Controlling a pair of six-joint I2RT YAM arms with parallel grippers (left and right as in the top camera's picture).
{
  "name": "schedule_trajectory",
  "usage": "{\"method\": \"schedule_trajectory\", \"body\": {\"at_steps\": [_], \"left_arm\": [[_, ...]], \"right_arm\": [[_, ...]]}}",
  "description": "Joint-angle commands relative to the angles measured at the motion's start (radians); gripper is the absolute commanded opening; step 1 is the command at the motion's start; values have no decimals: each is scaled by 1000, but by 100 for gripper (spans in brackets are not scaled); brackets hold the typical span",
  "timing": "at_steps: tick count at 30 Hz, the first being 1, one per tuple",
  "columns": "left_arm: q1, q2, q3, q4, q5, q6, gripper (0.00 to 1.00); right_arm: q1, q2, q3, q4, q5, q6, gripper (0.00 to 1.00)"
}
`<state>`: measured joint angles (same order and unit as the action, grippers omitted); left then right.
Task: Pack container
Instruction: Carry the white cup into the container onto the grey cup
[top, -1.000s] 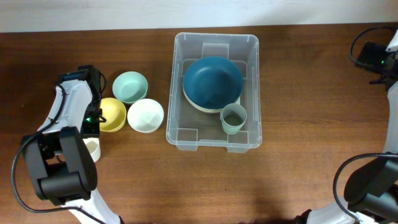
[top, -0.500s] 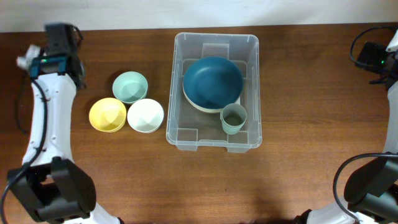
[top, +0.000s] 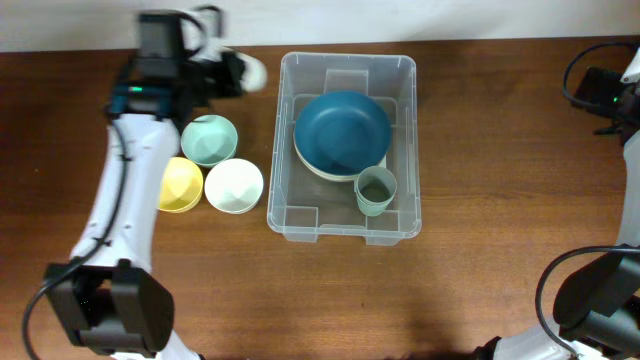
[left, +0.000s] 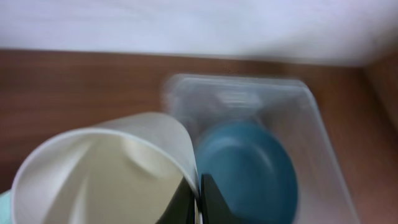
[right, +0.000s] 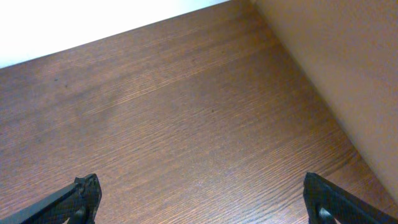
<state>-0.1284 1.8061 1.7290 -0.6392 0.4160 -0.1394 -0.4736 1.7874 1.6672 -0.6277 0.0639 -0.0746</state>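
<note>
The green cup stands below and right in the overhead view, so I next need to move my left gripper across to the empty pale green cup (top: 376, 186), lower the white cup (top: 252, 70) inside and let go.
The container (top: 283, 215) is a clear bin at the table's middle. It holds a dark blue bowl (top: 342, 130) stacked on a cream bowl, and a pale green cup (top: 375, 190). My left gripper (top: 230, 72) is shut on the rim of a white cup (top: 252, 70), held in the air just left of the container's back left corner. In the left wrist view the white cup (left: 106, 174) fills the lower left, pinched by my left gripper's fingers (left: 198, 200), with the container (left: 311, 118) and blue bowl (left: 249, 168) blurred beyond. My right gripper (right: 199, 202) is open over bare wood.
A mint bowl (top: 208, 140), a yellow bowl (top: 178, 185) and a white bowl (top: 233, 186) sit together left of the container. The right arm (top: 605, 95) stays at the far right edge. A pale wall runs along the table's back edge.
My left arm has swung from the front left up to the back and then right, carrying the white cup to beside the container's back left corner. The right arm has not moved.
</note>
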Motion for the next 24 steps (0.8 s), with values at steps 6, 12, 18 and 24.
{"method": "schedule_trajectory", "body": {"at_steps": [6, 12, 18, 24], "left_arm": [[-319, -15, 11, -121, 63, 440, 1], [-480, -15, 11, -198, -68, 486, 1], [-548, -15, 11, -244, -144, 486, 1], [-566, -15, 11, -286, -144, 486, 1]], "right_arm": [[-5, 3, 5, 2, 12, 11, 99], [-5, 3, 5, 2, 12, 11, 99], [-5, 3, 5, 2, 12, 11, 99], [-5, 3, 5, 2, 12, 11, 99]]}}
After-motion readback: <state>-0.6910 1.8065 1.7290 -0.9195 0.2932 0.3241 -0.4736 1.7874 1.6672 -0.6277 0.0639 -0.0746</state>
